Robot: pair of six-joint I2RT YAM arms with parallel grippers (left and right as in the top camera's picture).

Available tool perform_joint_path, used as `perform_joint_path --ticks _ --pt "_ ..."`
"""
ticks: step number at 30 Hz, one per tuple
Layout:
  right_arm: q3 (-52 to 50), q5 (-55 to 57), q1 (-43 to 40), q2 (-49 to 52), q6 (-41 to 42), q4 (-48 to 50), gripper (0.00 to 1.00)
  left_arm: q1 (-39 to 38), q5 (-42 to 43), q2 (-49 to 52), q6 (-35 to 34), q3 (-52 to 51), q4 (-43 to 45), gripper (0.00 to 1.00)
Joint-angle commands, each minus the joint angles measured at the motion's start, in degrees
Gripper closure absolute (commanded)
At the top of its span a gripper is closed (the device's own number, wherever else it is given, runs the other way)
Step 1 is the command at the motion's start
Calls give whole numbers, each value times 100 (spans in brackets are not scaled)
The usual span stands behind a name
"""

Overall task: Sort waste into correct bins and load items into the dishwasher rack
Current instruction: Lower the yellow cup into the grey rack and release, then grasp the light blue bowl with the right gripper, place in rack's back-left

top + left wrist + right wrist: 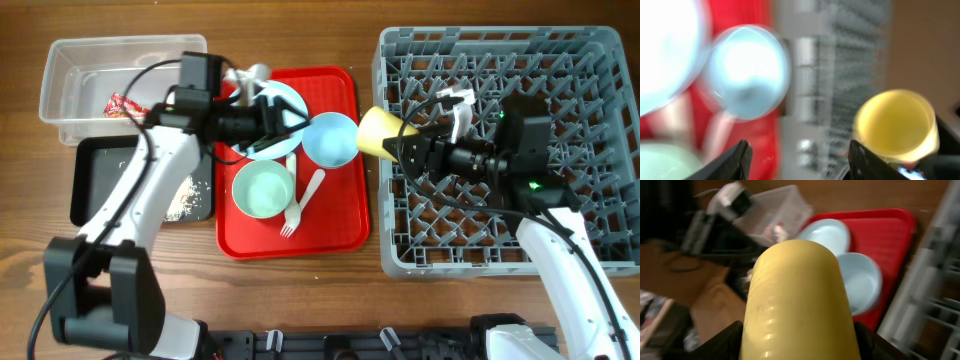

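My right gripper needs to carry the cup (pixel 378 130) to the right in the overhead view and down onto the rack's middle (pixel 470 185), because the cup hangs over the rack's edge.
My right gripper (pixel 402 143) is shut on the small yellow cup (pixel 378 130), held on its side above the left edge of the grey dishwasher rack (pixel 590 60); the cup fills the right wrist view (pixel 797 300). My left gripper (pixel 283 120) is open and empty above the pale blue plate (pixel 262 103) on the red serving tray (pixel 340 225). The pale blue bowl (pixel 330 138), pale green bowl (pixel 263 188), white fork (pixel 293 215) and spoon (pixel 312 185) lie on that tray. A red wrapper (pixel 125 105) lies in the clear tub (pixel 120 50). Crumbs (pixel 185 197) lie in the black tray (pixel 90 180).
A white camera fitting sits above the red tray's top left edge, on the left arm. The blurred left wrist view shows the blue bowl (pixel 747 72), the yellow cup (pixel 897 125) and the rack (pixel 840 75). The right arm has the same white fitting (pixel 462 100) near the right gripper.
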Motion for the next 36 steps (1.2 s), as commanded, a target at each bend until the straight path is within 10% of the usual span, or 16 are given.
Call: perform_joint_path --ticks 1,8,19,22,31,36 --pt "1064 2024 -2 -221 -192 -1436 92 363 -1620 -682 601 9 -678 37" --pt "2264 4924 -391 -240 752 -5082 96 459 -2914 -1311 595 9 -1552 33" --pt "2260 4524 -568 1965 702 -4618 95 459 -2914 -1311 595 9 -1554 33" --pt "2260 4199 -568 2212 686 -4566 5 459 -2914 -1311 595 9 -1554 26" --pt "3053 2625 -345 964 -83 -3687 6 459 -3753 -1311 350 9 -2087 21" --pt "3051 2861 1224 1143 422 -2927 13 459 -4203 -1311 -52 9 -2166 18"
